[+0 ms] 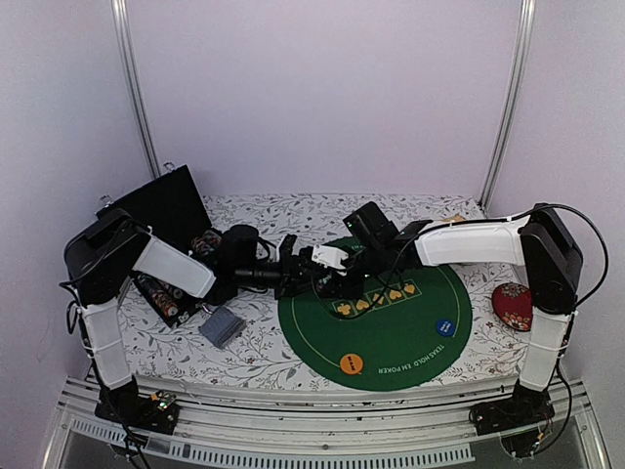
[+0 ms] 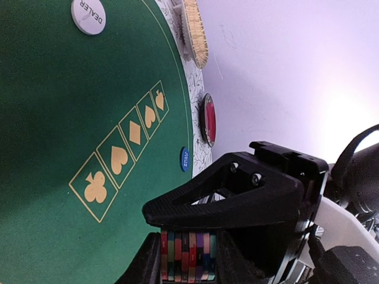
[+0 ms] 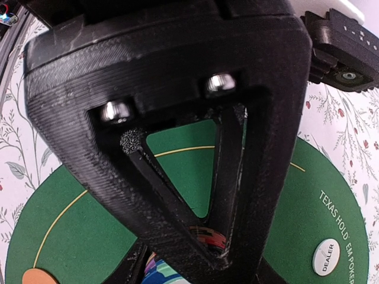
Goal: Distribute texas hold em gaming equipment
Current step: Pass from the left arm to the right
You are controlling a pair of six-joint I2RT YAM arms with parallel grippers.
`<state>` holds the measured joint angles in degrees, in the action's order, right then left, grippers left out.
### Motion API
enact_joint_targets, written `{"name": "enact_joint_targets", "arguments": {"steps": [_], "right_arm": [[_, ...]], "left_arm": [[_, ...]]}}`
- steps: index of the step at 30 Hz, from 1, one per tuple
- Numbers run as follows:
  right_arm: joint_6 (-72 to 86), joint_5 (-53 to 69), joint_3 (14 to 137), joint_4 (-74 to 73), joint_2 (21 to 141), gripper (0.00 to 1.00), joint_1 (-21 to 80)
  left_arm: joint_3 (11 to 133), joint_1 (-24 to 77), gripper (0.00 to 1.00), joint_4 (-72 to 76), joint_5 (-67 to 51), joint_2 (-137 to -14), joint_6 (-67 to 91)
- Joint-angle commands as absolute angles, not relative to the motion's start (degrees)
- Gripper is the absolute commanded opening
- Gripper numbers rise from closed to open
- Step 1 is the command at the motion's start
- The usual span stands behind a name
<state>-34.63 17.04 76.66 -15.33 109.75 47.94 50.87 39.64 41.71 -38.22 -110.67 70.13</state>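
Observation:
My right gripper will next carry the chips across to its right in the top view, then go down and release them on the bare felt beside the blue disc.
My left gripper reaches right to the left rim of the green felt mat and is shut on a stack of striped poker chips, held edge-on between its fingers. My right gripper reaches left and meets it there. In the right wrist view, striped chips sit between its fingers too. A grey-blue card deck lies left of the mat. On the mat lie a white dealer disc, a blue disc and an orange disc.
An open black case with rows of chips stands at the far left. A red round dish lies at the right edge. A tan woven basket lies beyond the felt. White walls enclose the table.

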Motion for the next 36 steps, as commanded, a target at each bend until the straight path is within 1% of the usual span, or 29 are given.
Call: {"name": "enact_joint_targets", "arguments": {"steps": [1,3,6,10,15,19,23,28,32,36], "right_arm": [[-32.9,16.0,80.7,-18.6,109.5,0.2,48.3],[-31.8,14.9,82.5,-21.8,110.6,0.15,48.3],[-30.6,13.6,82.9,-24.7,111.6,0.14,48.3],[-29.6,12.6,82.2,-25.8,112.2,0.13,48.3],[-28.8,11.7,81.3,-25.2,112.1,0.12,48.3],[-28.4,10.8,81.5,-26.0,112.4,0.11,48.3],[-28.3,9.4,80.3,-26.1,111.5,0.1,48.1],[-27.8,8.7,79.7,-27.1,110.3,0.09,46.8],[-26.5,7.8,79.4,-29.0,108.5,0.09,44.6],[-24.9,7.0,77.7,-31.0,105.3,0.09,41.6]], "left_arm": [[50.7,40.1,0.06,42.7,-39.5,-114.1,69.2],[50.9,40.1,0.17,42.7,-39.5,-115.1,69.2],[51.8,40.1,0.27,42.7,-40.0,-116.3,68.5],[52.3,40.1,0.39,43.3,-40.4,-116.4,68.0],[52.4,39.9,0.48,43.9,-41.0,-115.9,67.6],[51.1,39.1,0.52,44.5,-40.9,-115.0,68.0],[48.6,36.9,0.52,45.1,-40.4,-112.2,67.8],[46.3,34.1,0.52,42.2,-40.1,-107.6,65.5],[46.5,32.3,0.52,34.0,-38.1,-102.8,60.0],[49.5,31.1,0.53,20.2,-33.2,-96.5,50.3]]}}
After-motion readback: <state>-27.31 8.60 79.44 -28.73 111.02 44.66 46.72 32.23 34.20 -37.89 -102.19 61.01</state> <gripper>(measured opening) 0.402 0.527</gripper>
